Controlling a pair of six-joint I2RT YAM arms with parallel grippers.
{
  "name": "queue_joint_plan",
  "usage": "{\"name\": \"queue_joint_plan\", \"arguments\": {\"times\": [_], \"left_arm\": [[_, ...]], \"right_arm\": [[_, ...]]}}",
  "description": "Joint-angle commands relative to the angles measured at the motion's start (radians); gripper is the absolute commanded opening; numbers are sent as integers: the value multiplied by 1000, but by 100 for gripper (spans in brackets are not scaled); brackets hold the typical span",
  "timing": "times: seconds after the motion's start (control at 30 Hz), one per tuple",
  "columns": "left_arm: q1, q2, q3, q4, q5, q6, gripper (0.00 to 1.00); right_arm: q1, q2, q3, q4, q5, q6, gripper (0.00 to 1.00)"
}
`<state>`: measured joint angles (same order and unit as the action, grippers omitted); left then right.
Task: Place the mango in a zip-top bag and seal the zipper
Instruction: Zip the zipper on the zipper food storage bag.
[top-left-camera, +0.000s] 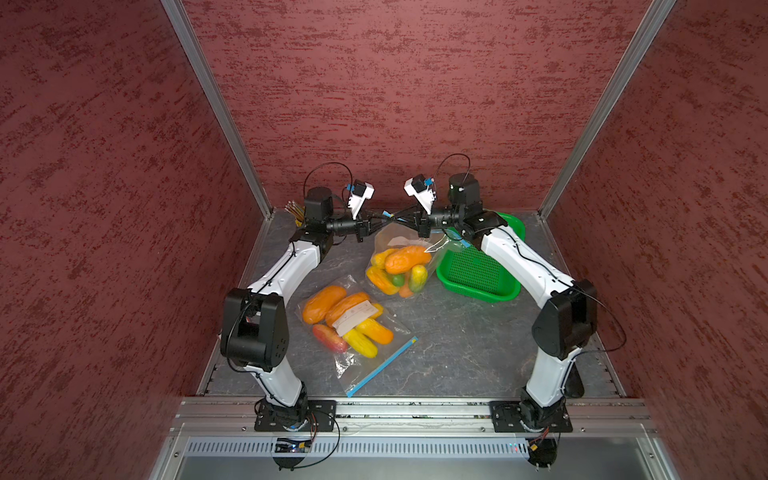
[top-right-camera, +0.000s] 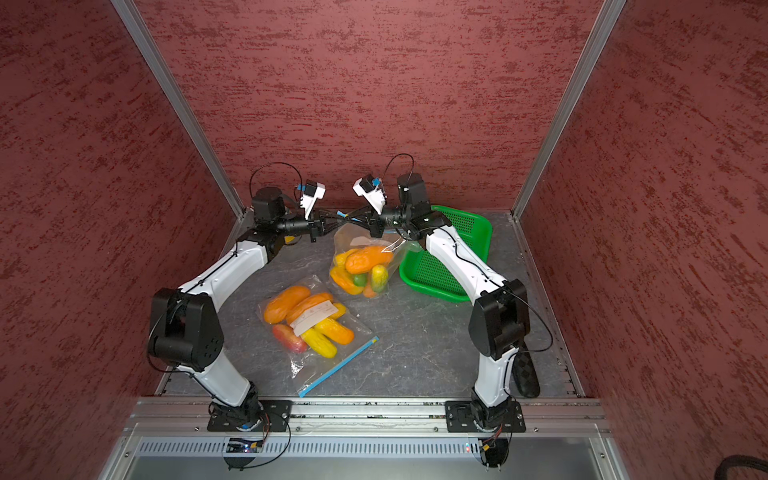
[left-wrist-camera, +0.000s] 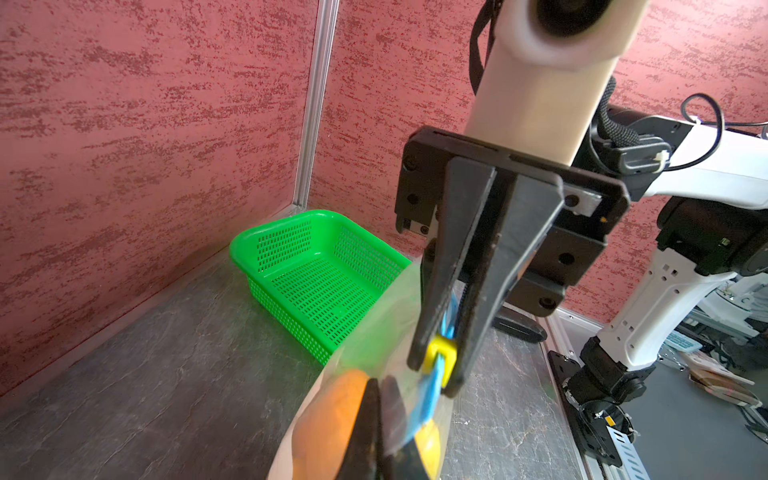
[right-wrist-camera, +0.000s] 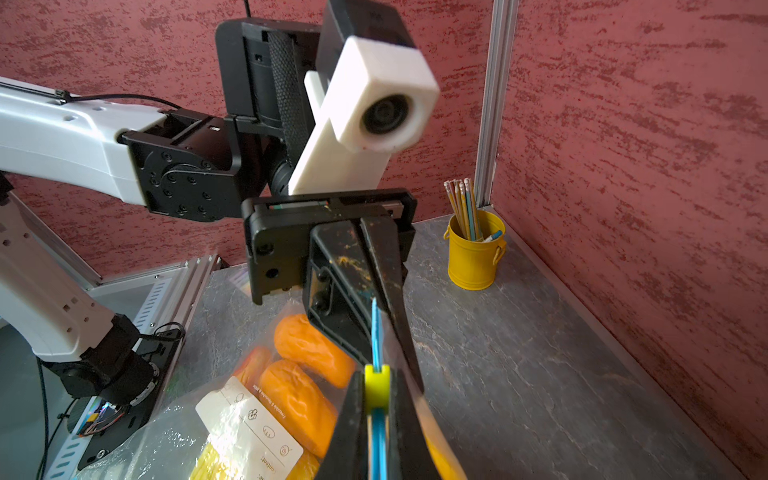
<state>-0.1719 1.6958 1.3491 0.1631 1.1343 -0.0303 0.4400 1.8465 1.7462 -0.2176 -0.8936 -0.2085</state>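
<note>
I will pull the slider with my right gripper along the blue zipper to the zipper's end by the green basket and release it, as it's still by my left gripper.
A clear zip-top bag hangs at the back centre, holding several fruits with an orange mango on top. My left gripper is shut on the bag's top edge, by the blue zipper strip. My right gripper faces it, shut on the yellow zipper slider. The two grippers' tips nearly meet above the bag. The strip runs taut between them.
A second zip-top bag of mangoes lies flat in front, its blue zipper toward the front edge. A green basket sits under the right arm. A yellow cup of pencils stands in the back left corner.
</note>
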Motion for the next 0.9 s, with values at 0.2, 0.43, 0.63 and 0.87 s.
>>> {"name": "queue_joint_plan", "arguments": {"times": [0.2,0.43,0.63,0.87], "left_arm": [[62,-33,-28,102,-45,-90,0],[98,-58,-34,47,-188,-99,0],[100,-98,-44,-14,-326,-70,0],[101,-103,-44,0,-404,-117,0]], "right_arm": [[-57,-153,-125,20,99,-2,2],[-153,-311,-334,44,242,49,1],[-210,-455,-482,49,332,102,0],[-242,-527,-575,96,328,169,3]]}}
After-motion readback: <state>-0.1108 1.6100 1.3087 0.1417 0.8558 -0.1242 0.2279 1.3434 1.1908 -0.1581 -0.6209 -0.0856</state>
